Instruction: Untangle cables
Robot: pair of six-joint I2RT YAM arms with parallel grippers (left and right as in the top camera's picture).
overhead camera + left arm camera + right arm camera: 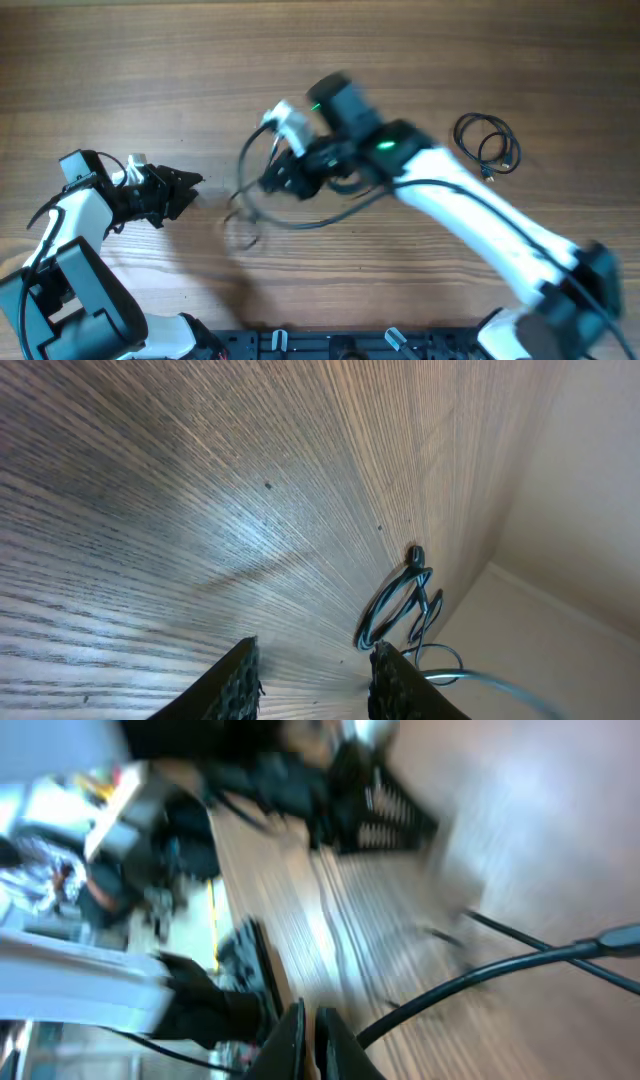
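My right gripper moves toward the right in the overhead view next, then down beside the lone coiled cable, to release its cable partly on top of that coil.
A thin black cable (262, 205) hangs in a wide loop at the table's middle. It is blurred, with its shadow on the wood below. My right gripper (272, 181) is at the loop's top. In the right wrist view its fingers (310, 1015) are pressed together and the cable (480, 975) runs out from beside them to the right. My left gripper (194, 183) stands left of the loop, apart from it, and points right. Its jaws (315, 655) are apart with bare wood between them. A cable coil (395, 610) lies ahead of it. Another coiled cable (487, 143) rests alone at the right.
The wooden table (120, 70) fills the overhead view. A black rail (330, 345) runs along the near edge between the arm bases. In the left wrist view the table's far edge (500, 550) meets a pale wall.
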